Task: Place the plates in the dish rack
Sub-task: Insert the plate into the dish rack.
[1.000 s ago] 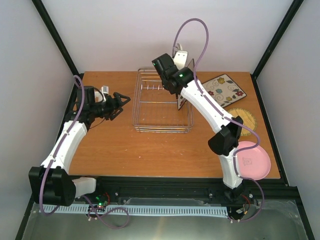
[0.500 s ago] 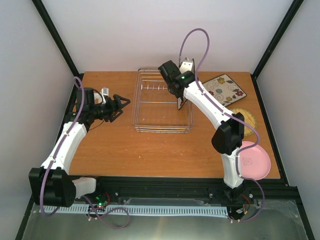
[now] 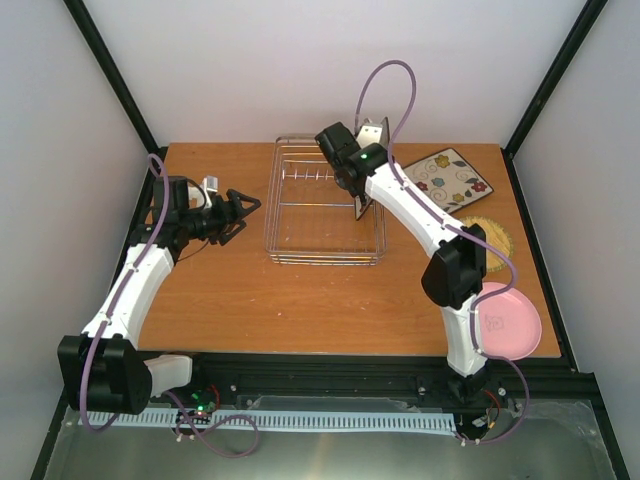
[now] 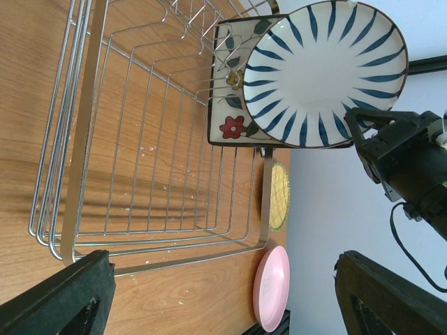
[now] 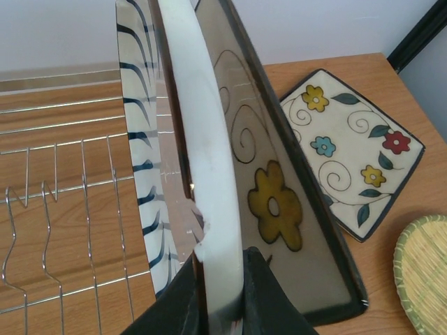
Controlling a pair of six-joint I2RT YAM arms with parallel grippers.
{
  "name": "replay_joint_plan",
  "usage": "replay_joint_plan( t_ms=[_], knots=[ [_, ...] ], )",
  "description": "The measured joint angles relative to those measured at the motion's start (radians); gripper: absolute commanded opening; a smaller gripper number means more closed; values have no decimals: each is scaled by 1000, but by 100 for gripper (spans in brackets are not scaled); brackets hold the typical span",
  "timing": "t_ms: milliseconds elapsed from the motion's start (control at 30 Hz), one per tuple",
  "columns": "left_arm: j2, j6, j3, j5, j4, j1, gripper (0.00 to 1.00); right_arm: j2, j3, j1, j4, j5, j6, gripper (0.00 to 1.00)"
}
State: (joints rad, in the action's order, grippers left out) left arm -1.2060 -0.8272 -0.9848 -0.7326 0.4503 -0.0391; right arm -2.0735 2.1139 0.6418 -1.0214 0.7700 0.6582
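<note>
My right gripper goes down toward the slot point(image 3: 350, 206) point(image 5: 120, 209) beside the standing floral plate next and releases the striped plate's rim, since that plate still hangs above the rack's wires.
My right gripper point(image 5: 223, 300) is shut on the rim of a round white plate with dark blue radial stripes point(image 5: 209, 160). It holds that plate upright over the dish rack point(image 3: 325, 258), close beside a square floral plate with a dark rim point(image 5: 279, 209) that stands in the rack. The left wrist view shows the striped plate point(image 4: 325, 70) in front of that floral plate point(image 4: 230, 105). In the top view my right gripper point(image 3: 356, 185) is above the rack's right side. My left gripper point(image 3: 250, 205) is open and empty, left of the rack.
A second square floral plate point(image 3: 450, 180) lies flat at the back right. The round tan woven plate point(image 3: 492, 240) lies near the right edge. The round pink plate point(image 3: 505, 320) is at the front right by my right arm's base. The rack's prongs point(image 3: 300, 175) stand at its far end.
My right gripper has lowered the striped plate from above the rack's far right corner to beside the standing floral plate. My left arm has hardly moved.
</note>
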Motion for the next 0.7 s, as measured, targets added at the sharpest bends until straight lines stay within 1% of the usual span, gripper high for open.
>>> replay_joint_plan(
  t_ms=[167, 300, 700],
  knots=[
    [0, 1, 0, 0, 0, 0, 87, -34, 9, -1, 23, -21, -9, 3],
    [0, 6, 0, 0, 0, 6, 89, -76, 50, -5, 31, -33, -20, 3],
    [-9, 26, 0, -2, -1, 29, 90, -119, 66, -29, 51, -67, -37, 3]
  ],
)
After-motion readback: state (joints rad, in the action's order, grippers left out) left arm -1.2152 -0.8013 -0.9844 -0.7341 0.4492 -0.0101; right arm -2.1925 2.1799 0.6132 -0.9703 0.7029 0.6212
